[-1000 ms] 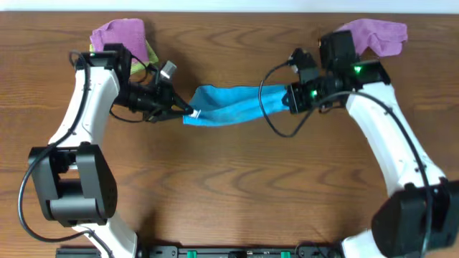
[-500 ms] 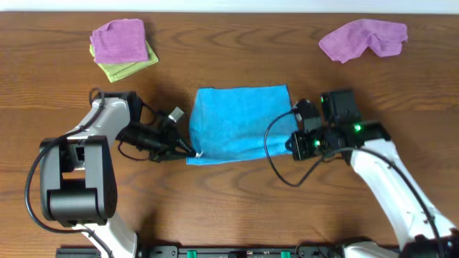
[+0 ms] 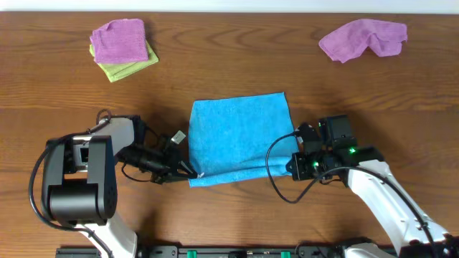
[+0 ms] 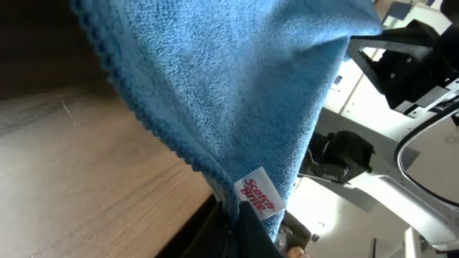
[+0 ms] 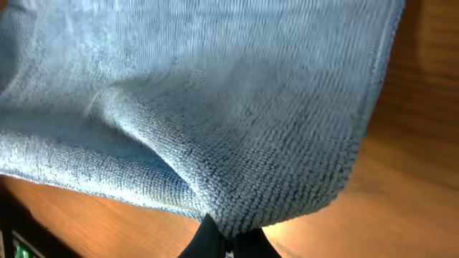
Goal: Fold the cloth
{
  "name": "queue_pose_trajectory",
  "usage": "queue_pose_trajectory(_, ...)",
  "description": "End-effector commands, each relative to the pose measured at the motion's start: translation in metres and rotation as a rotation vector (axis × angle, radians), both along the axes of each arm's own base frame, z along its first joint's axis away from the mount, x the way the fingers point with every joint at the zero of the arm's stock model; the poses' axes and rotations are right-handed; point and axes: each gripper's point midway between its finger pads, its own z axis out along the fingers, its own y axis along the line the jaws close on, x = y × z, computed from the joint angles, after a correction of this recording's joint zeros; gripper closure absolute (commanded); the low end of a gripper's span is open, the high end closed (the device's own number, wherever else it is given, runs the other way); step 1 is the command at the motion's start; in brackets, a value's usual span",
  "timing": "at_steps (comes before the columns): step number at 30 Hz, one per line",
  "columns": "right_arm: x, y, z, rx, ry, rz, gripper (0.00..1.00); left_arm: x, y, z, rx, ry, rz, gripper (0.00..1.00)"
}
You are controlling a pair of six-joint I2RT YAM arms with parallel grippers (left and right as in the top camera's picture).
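Observation:
My left gripper needs to bring the pinched near corner outward onto the cloth's far corner (image 3: pixel 196 103) and let go, since that lies flat outward of it on the label side.
A blue cloth (image 3: pixel 240 136) lies spread on the wooden table (image 3: pixel 229 215), its near edge lifted. My left gripper (image 3: pixel 191 172) is shut on the cloth's near left corner, by its white label (image 4: pixel 257 193). My right gripper (image 3: pixel 292 166) is shut on the near right corner. The left wrist view shows the cloth (image 4: pixel 237 86) hanging from the jaws (image 4: pixel 237 229). The right wrist view shows the cloth (image 5: pixel 208 93) pinched in the jaws (image 5: pixel 228 240).
A purple cloth folded on a green one (image 3: pixel 122 44) sits at the back left. A crumpled purple cloth (image 3: pixel 362 37) lies at the back right.
Both grippers have pulled the blue cloth toward the near edge of the table. It went from a bunched strip hanging between them to a spread sheet on the table.

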Motion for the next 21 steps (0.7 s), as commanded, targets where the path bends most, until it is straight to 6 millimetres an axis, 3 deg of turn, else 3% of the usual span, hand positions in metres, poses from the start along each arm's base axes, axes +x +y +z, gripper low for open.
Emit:
queue_pose_trajectory(1,0.009,0.002,0.005,0.007,-0.046,-0.014,0.98,0.004,0.001,0.005,0.002,0.000,0.030,0.94)
queue_pose_trajectory(5,0.028,0.005,0.012,0.022,-0.122,-0.036,0.99,0.020,-0.001,0.012,0.003,-0.022,0.085,0.94)
queue_pose_trajectory(14,0.079,0.001,0.034,0.012,-0.343,-0.116,0.99,0.086,0.006,0.021,0.126,-0.158,0.286,0.94)
queue_pose_trajectory(21,0.106,-0.001,0.033,-0.003,-0.430,-0.139,0.99,0.127,-0.002,0.018,0.196,-0.264,0.382,0.94)
